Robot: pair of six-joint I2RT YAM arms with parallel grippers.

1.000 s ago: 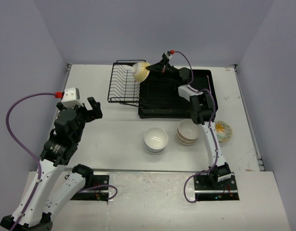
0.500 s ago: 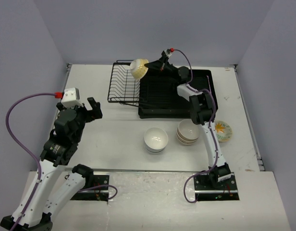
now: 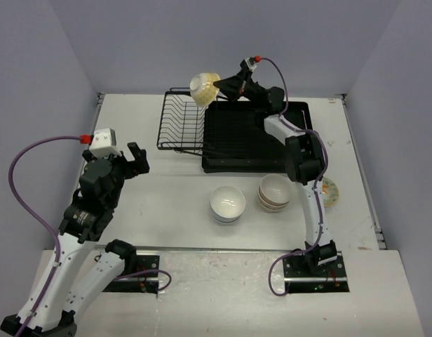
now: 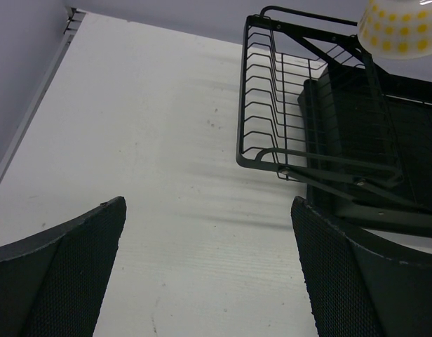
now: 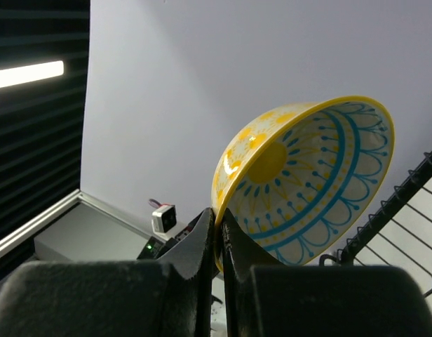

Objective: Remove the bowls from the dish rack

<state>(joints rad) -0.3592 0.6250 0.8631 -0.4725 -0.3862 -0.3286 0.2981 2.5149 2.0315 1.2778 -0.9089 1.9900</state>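
Note:
Next, my right gripper swings back and down, to the right in the top view, and releases its yellow-centred bowl into the flowered bowl [image 3: 329, 192], because that one faces up.
My right gripper [image 3: 217, 90] is shut on the rim of the yellow-centred patterned bowl [image 3: 204, 88], holding it tilted in the air above the far end of the dish rack [image 3: 181, 125]. In the right wrist view the fingers pinch that rim at the gripper [image 5: 217, 214], and the bowl [image 5: 307, 182] shows its yellow and blue inside. The wire basket holds no bowls that I can see, and its black drain tray [image 3: 254, 144] is bare. My left gripper [image 3: 137, 160] hangs open over the table left of the rack, with nothing between its fingers [image 4: 207, 207]. The bowl's dotted underside [image 4: 405, 31] shows above the rack [image 4: 272, 105].
A white bowl [image 3: 227, 203] and a stack of cream bowls [image 3: 275, 192] stand on the table in front of the tray. A flowered bowl [image 3: 329, 189] sits to the right, partly behind the right arm. The walls close off the back and sides.
The right gripper has raised the patterned bowl higher above the rack's far end. The left arm has not moved.

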